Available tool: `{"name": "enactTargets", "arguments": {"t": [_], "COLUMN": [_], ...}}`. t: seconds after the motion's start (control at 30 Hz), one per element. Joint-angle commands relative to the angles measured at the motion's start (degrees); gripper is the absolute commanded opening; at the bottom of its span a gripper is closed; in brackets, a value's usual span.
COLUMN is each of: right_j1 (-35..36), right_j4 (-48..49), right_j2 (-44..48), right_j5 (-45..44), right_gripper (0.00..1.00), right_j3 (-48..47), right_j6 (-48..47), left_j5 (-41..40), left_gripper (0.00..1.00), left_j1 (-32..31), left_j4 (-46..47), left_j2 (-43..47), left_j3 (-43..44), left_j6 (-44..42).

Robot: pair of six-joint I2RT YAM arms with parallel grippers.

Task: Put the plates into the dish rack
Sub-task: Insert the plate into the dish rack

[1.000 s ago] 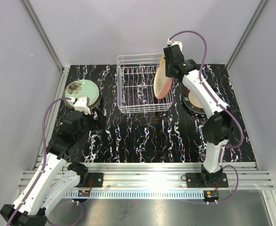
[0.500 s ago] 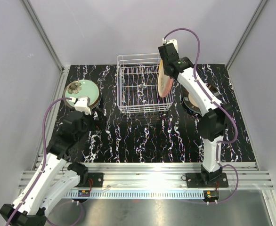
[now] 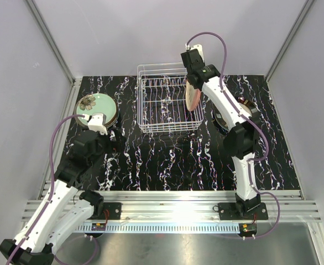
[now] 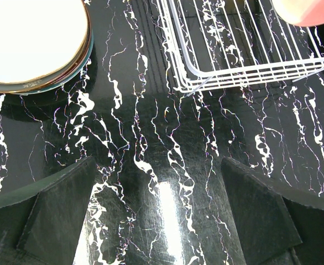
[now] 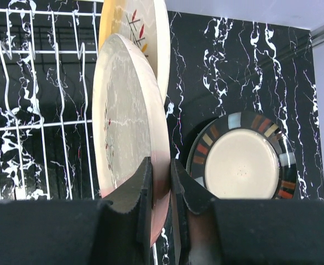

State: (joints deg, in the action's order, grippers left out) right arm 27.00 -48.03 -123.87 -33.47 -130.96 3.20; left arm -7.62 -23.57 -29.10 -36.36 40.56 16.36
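My right gripper will next move the peach plate (image 3: 193, 96) outward and down to the rack's end wires, on edge along them, to let it go.
My right gripper (image 5: 161, 165) is shut on the upper rim of a peach plate (image 5: 129, 127), which it holds on edge. From above, this plate (image 3: 193, 96) hangs over the right end of the white wire dish rack (image 3: 165, 105), under the right gripper (image 3: 191, 81). Just beyond it a plate with red and dark marks (image 5: 145, 33) stands upright. A stack topped by a mint-green floral plate (image 3: 94, 106) lies left of the rack. My left gripper (image 4: 159, 204) is open and holds nothing, low over the table in front of that stack (image 4: 35, 44).
A beige plate with a dark, colour-blocked rim (image 5: 242, 163) lies flat right of the rack, partly under the right arm (image 3: 234, 113). The rack's near corner (image 4: 198, 77) is ahead of the left gripper. Grey walls close in the black marbled table (image 3: 167, 160).
The right arm has swung left and back, bringing the held plate over the rack's right end and turning it more edge-on. The left arm has not moved.
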Motion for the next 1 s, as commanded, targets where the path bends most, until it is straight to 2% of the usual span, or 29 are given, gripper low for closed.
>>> {"name": "enactTargets", "arguments": {"t": [0.0, 0.4, 0.83, 0.97], "right_j1": [0.5, -0.1, -1.8, -2.3], "right_j4": [5.9, 13.6, 25.3, 26.1], "right_j2": [0.5, -3.1, -5.1, -6.4], "right_j5": [-4.1, -5.0, -4.1, -2.9], "right_gripper": [0.00, 0.00, 0.00, 0.00], "right_j3": [-6.1, -8.6, -7.1, -7.9], "right_j6": [-1.6, -2.9, -5.6, -4.9], "left_j5": [-0.3, -0.6, -0.7, -1.1], "left_gripper": [0.99, 0.99, 0.99, 0.99], "left_j1": [-0.3, -0.8, -1.0, -1.0], "left_j4": [1.1, 0.9, 0.7, 0.5], "left_j2": [0.4, -0.1, -0.6, -1.1], "left_j3": [3.0, 2.9, 3.0, 3.2], "left_j6": [-0.5, -0.5, -0.6, -0.7]}}
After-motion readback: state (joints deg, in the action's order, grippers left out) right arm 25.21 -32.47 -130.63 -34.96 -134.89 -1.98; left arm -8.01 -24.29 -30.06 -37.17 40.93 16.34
